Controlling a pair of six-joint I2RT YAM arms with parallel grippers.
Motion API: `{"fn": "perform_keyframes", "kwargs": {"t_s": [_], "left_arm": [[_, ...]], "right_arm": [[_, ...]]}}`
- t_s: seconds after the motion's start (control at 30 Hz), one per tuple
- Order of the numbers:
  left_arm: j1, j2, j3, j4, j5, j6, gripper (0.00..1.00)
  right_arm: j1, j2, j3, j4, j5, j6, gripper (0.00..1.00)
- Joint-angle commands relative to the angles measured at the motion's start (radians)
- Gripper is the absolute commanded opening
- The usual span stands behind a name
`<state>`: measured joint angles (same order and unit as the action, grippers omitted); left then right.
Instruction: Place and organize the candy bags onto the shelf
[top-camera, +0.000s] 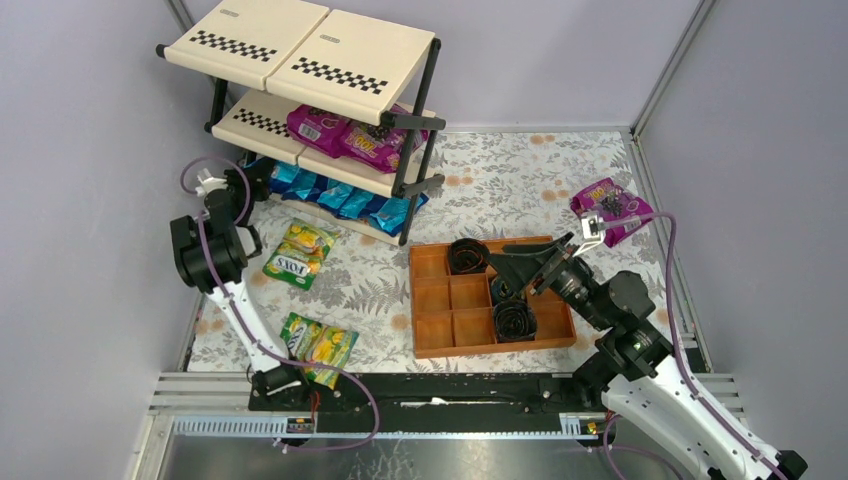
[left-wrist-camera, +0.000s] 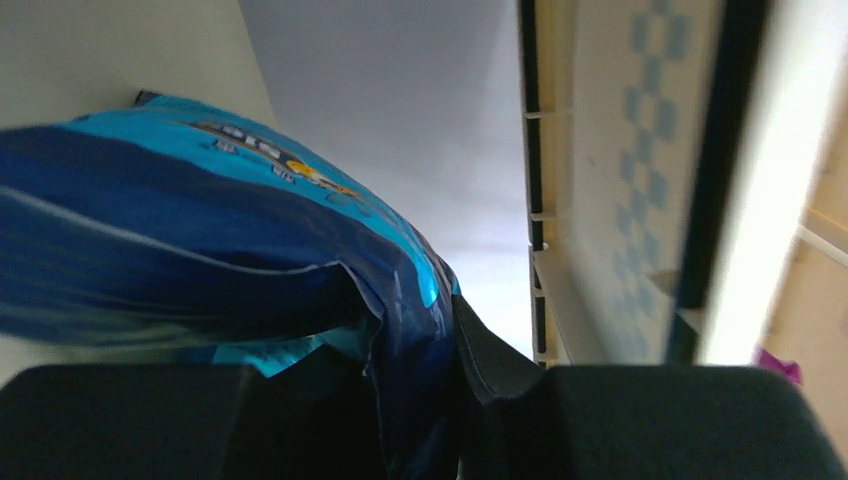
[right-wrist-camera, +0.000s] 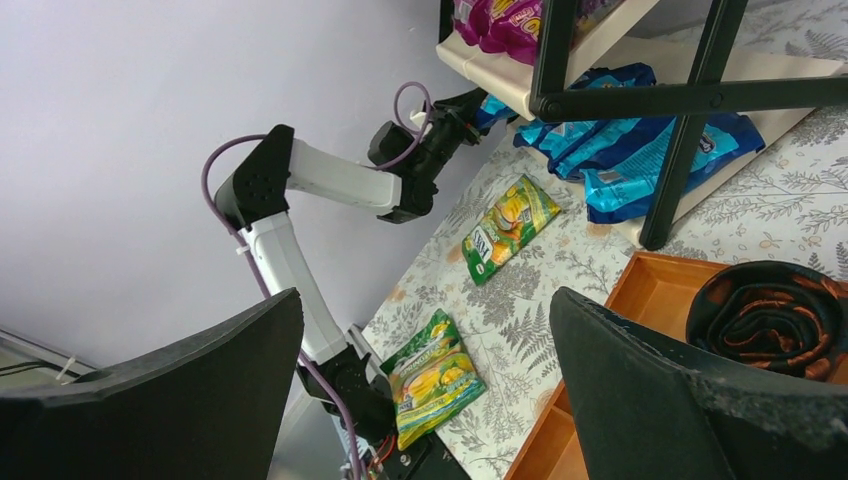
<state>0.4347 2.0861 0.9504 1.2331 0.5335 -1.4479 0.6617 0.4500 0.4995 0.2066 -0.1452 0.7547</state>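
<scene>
My left gripper lowers beneath the middle level toward the blue bags next and releases its blue bag, since they are lined up along the shelf's bottom level.
The shelf (top-camera: 300, 50) stands at the back left. Magenta bags (top-camera: 350, 135) lie on its middle tier and several blue bags (top-camera: 340, 195) on its bottom tier. My left gripper (top-camera: 250, 182) is at the left end of the bottom tier, shut on a blue bag (left-wrist-camera: 200, 220); the shelf panel (left-wrist-camera: 620, 200) is beside it. Two green-yellow bags (top-camera: 300, 252) (top-camera: 318, 345) lie on the table. A magenta-purple bag (top-camera: 605, 208) lies at the far right. My right gripper (top-camera: 505, 262) is open and empty above the tray; it also shows in the right wrist view (right-wrist-camera: 425, 375).
An orange-brown compartment tray (top-camera: 430, 300) sits mid-table and holds dark coiled rolls (top-camera: 467, 255) (top-camera: 514, 320). Grey walls close in the table on the left, back and right. The right wrist view shows the left arm (right-wrist-camera: 330, 180) and both green-yellow bags (right-wrist-camera: 508, 225) (right-wrist-camera: 435, 375).
</scene>
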Motion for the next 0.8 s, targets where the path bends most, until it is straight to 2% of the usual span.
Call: {"fn": "perform_keyframes", "kwargs": {"t_s": [0.0,0.2,0.5,0.63,0.77], "left_arm": [[-0.036,0.084,0.13,0.233,-0.05,-0.092,0.12],[-0.048,0.189,0.187,0.259,-0.123,-0.142,0.11],[-0.041,0.195,0.258,0.116,-0.122,-0.037,0.12],[-0.04,0.167,0.254,-0.014,-0.136,0.043,0.12],[-0.04,0.181,0.253,-0.088,-0.143,0.052,0.13]], "right_arm": [[-0.005,-0.006,0.001,0.015,0.04,-0.032,1.0],[-0.005,-0.029,0.002,-0.001,0.077,-0.062,1.0],[-0.005,0.028,0.069,-0.048,0.085,-0.149,1.0],[-0.005,0.046,0.054,-0.024,0.091,-0.142,1.0],[-0.005,0.05,0.025,0.011,0.088,-0.11,1.0]]}}
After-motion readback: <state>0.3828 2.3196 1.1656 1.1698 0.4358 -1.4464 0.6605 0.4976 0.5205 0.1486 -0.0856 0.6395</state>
